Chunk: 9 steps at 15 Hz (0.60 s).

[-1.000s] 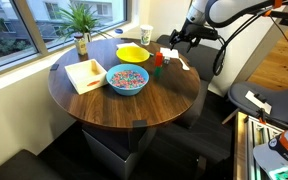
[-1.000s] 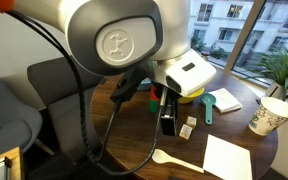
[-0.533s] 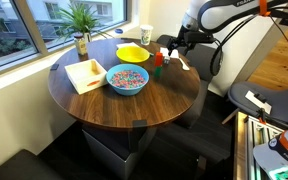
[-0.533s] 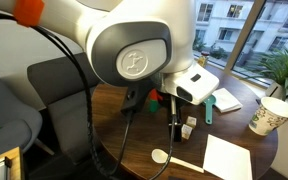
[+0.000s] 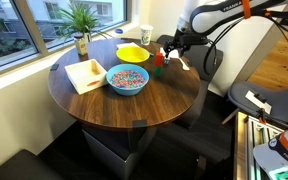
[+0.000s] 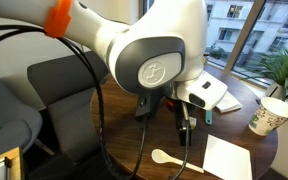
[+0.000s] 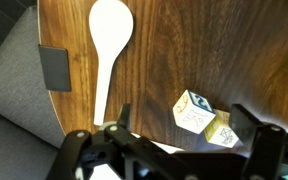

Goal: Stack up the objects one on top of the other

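Observation:
My gripper will go down a little way to the white cube (image 7: 193,112) next, and its fingers will stay open.
A tiny red piece (image 5: 159,57) stands on top of a tiny green piece (image 5: 156,70) on the round wooden table, beside the yellow bowl (image 5: 132,53). My gripper (image 5: 170,48) hangs over the table edge just beyond them. In the wrist view my gripper (image 7: 189,125) is open. Two small printed cubes lie touching on the wood below and between its fingers, one white (image 7: 191,109) and one yellowish (image 7: 223,131). In an exterior view my gripper (image 6: 187,125) points down at the table, and the arm hides the red and green pieces.
A blue bowl of coloured bits (image 5: 127,80) sits mid-table, with a white napkin (image 5: 85,74), a paper cup (image 5: 146,34) and a potted plant (image 5: 80,22) behind. A white spoon (image 7: 108,40) lies near the cubes, next to a white sheet (image 6: 229,158).
My arm has swung further over the table edge by the spoon, and its body now covers more of one exterior view. The objects on the table have not moved.

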Available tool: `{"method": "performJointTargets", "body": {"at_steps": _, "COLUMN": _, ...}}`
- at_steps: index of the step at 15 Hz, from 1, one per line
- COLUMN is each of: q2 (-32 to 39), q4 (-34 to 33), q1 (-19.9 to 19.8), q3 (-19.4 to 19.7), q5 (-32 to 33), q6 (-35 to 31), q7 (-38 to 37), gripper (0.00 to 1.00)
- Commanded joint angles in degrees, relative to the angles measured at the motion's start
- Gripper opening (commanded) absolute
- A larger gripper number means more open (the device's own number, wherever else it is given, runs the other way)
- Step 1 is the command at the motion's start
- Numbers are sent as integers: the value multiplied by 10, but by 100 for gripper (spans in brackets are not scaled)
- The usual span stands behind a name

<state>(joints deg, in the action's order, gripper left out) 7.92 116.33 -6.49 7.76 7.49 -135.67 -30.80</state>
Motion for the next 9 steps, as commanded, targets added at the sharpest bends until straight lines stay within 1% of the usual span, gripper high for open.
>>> {"method": "performJointTargets", "body": {"at_steps": 1, "q2": 26, "q4": -26, "q1": 6, "q3": 5, "q5": -4, "q6": 7, "q7": 17, "gripper": 100}}
{"method": "performJointTargets", "body": {"at_steps": 9, "q2": 49, "q4": -45, "q1": 8, "q3": 8, "q5": -6, "q6": 10, "q7": 21, "gripper": 100}}
